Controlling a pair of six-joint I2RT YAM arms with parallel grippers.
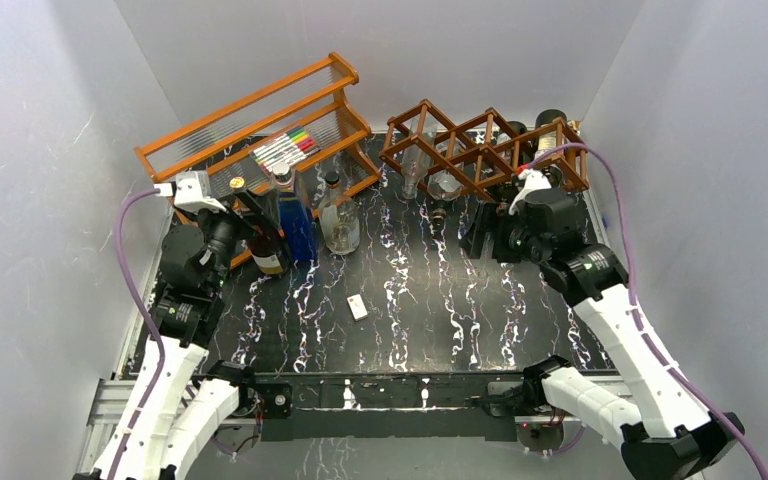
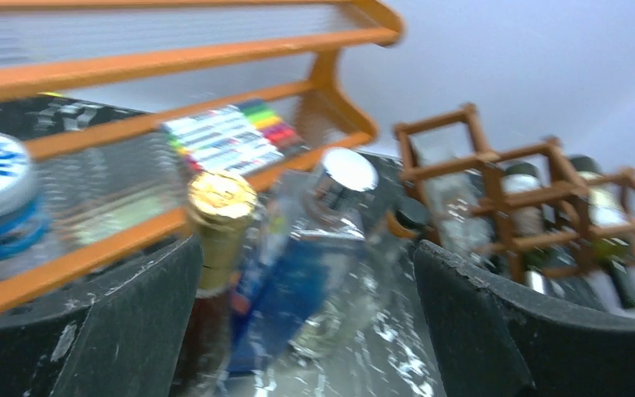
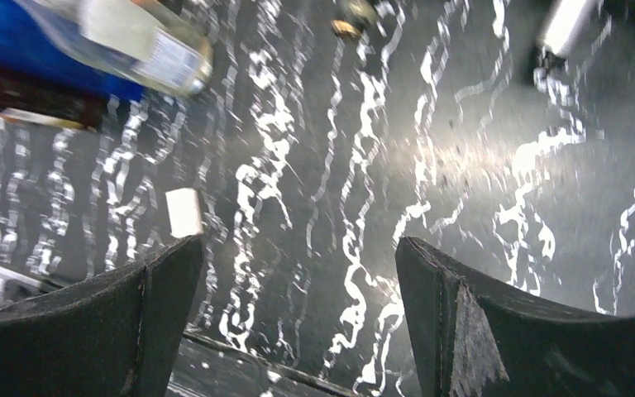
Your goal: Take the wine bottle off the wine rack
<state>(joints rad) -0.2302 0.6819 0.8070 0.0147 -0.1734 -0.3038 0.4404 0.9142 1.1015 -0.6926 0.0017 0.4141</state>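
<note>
My open right gripper needs to swing outward and to the right in the top view, onto the end bottle's dark neck (image 1: 553,178), because it sticks out of the wine rack (image 1: 480,150).
The dark reddish-brown wine rack (image 1: 480,150) (image 2: 496,178) stands at the back right with several bottles lying in its cells. A brown, gold-capped wine bottle (image 1: 266,248) (image 2: 217,240) stands upright on the table at the left, in front of the orange shelf. My left gripper (image 1: 250,212) (image 2: 306,244) is open, and the bottle's neck is just beside its left finger (image 2: 132,322), apart from the right one. My right gripper (image 1: 485,235) (image 3: 299,240) hangs open over bare table in front of the rack, holding nothing.
A blue bottle (image 1: 297,218) (image 2: 298,281) and a clear bottle (image 1: 341,222) stand right of the wine bottle. The orange tiered shelf (image 1: 260,110) holds markers (image 1: 285,148) and a blue-labelled jar (image 2: 0,198). A small white block (image 1: 358,307) (image 3: 184,211) lies mid-table.
</note>
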